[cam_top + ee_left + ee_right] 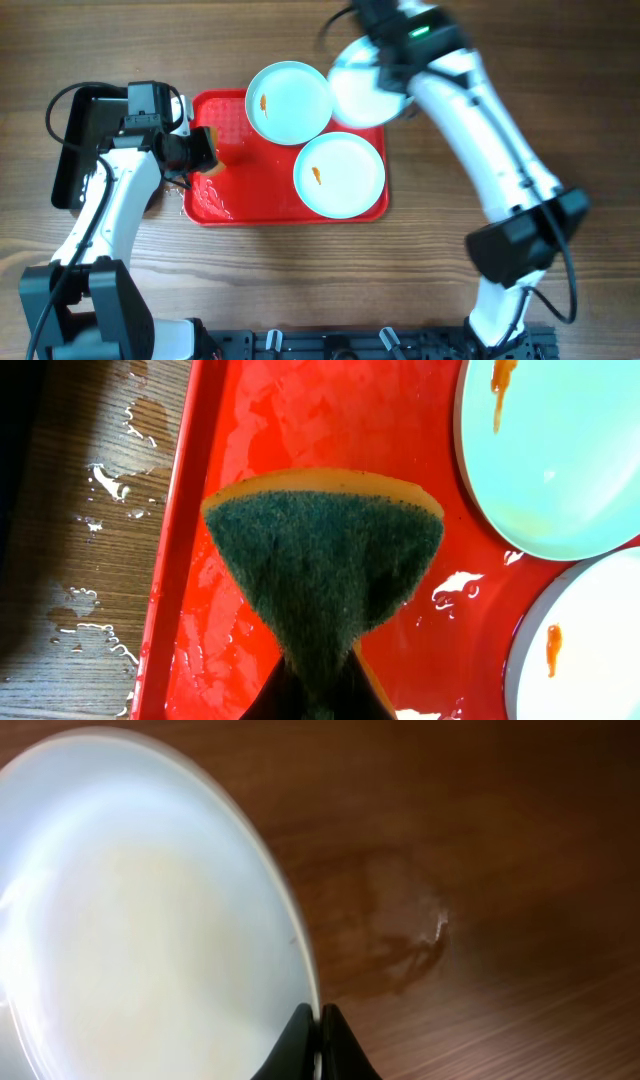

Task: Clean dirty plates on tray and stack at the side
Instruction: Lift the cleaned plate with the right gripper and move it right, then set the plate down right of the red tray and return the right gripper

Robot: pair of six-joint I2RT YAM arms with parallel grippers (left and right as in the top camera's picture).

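Bare wood lies below my right gripper on the right in the overhead view, so next I should carry the plate to that side, lower it and then release it.
The red tray (230, 205) holds two pale plates with orange smears: one at its back (290, 102) and one at its front right (340, 175). Both also show in the left wrist view, one upper right (560, 460) and one lower right (590, 650). My right gripper (385, 70) is shut on the rim of a third plate (362, 95), held off the tray's back right corner; in the right wrist view this plate (130, 920) looks clean, with the jaws (320, 1020) pinching its edge. My left gripper (195, 150) is shut on a green-and-yellow sponge (325, 555) over the tray's left side.
A black tray (80, 140) lies left of the red tray, under my left arm. Water drops lie on the wood by the red tray's left rim (100, 480), and the tray floor is wet. A wet mark shows on the wood under the held plate (420, 940).
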